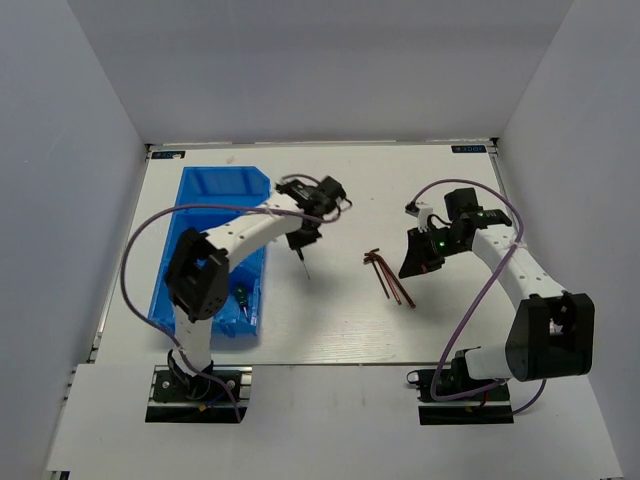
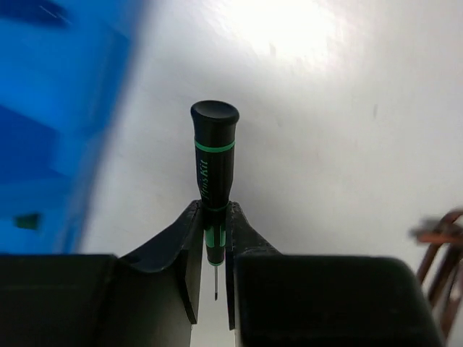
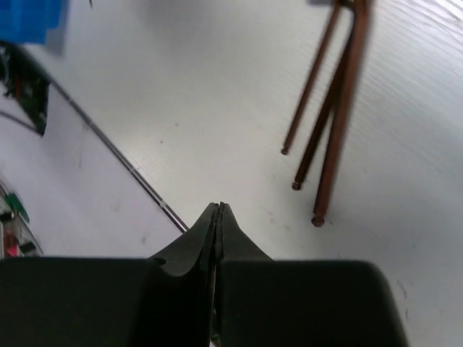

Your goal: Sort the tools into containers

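Observation:
The bin's middle compartment (image 1: 247, 263) (image 2: 43, 72) lies to the left in the top view. My left gripper should carry the screwdriver that way, over the bin's outer side, to release it.
My left gripper (image 2: 214, 217) is shut on a thin black screwdriver (image 2: 214, 152) with green rings, gripped low on the handle with its head pointing away. From above, this tool (image 1: 303, 262) hangs from the left gripper (image 1: 300, 240), just right of the blue bin (image 1: 215, 200). A green-handled screwdriver (image 1: 241, 297) lies in the bin's near compartment. Three dark-red hex keys (image 1: 390, 275) lie mid-table. My right gripper (image 1: 410, 265) hovers right beside them, shut (image 3: 219, 210) with nothing seen between its jaws. The hex keys (image 3: 333, 123) lie just to the left of it.
The bin (image 2: 51, 108) fills the left side of the left wrist view, and the hex keys (image 2: 441, 246) show at its right edge. A metal rail (image 3: 116, 148) marks the table's near edge. White walls enclose the table (image 1: 330, 320).

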